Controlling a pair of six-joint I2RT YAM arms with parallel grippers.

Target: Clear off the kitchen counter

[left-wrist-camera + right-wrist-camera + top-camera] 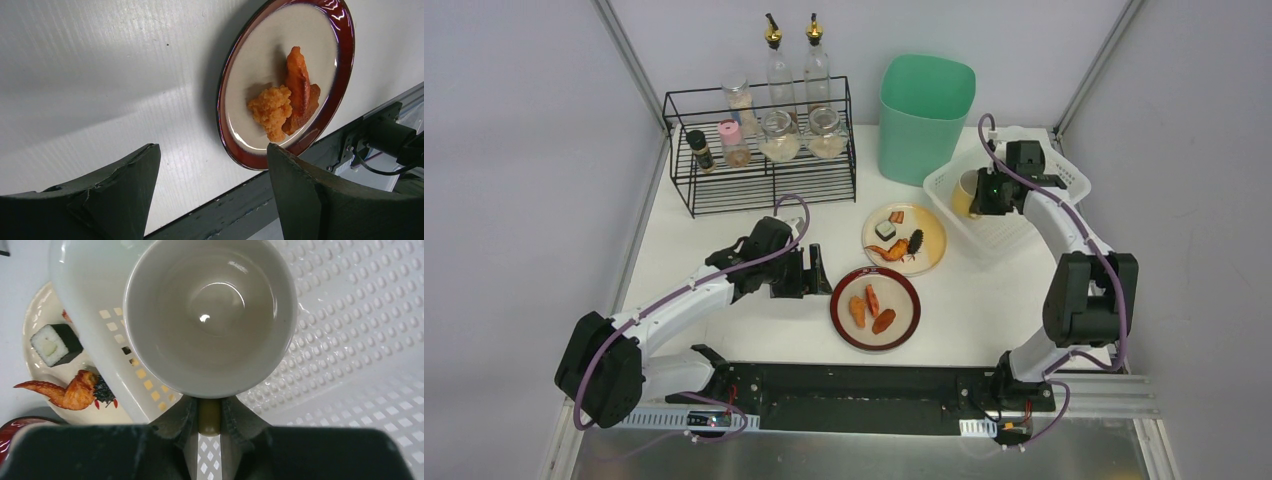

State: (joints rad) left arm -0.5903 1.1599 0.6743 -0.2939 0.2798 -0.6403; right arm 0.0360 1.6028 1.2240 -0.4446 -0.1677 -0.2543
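The right gripper shifts toward the basket's end by the cream plate next, lowers and releases the handle. The mesh basket shows empty bottom around the cup (965,192), which leaves room.
On the white kitchen counter (724,215) stands a red-rimmed plate (839,322) with orange fried pieces (287,100). My left gripper (816,272) hovers just left of it, open and empty; the left wrist view shows the plate (260,65) beyond the gripper (212,147). A cream plate (929,250) with sushi and a wing lies further back. My right gripper (976,195) is shut on the handle of a cup (965,192), over the left end of the white mesh basket (1009,235). The right wrist view shows the empty cup (210,315) ahead of the gripper (209,412).
A green bin (924,118) stands at the back centre, beside the basket. A black wire rack (764,180) with jars and two bottles fills the back left. A black rail (864,385) runs along the near edge. The cream plate (40,320) lies just beside the basket's left corner.
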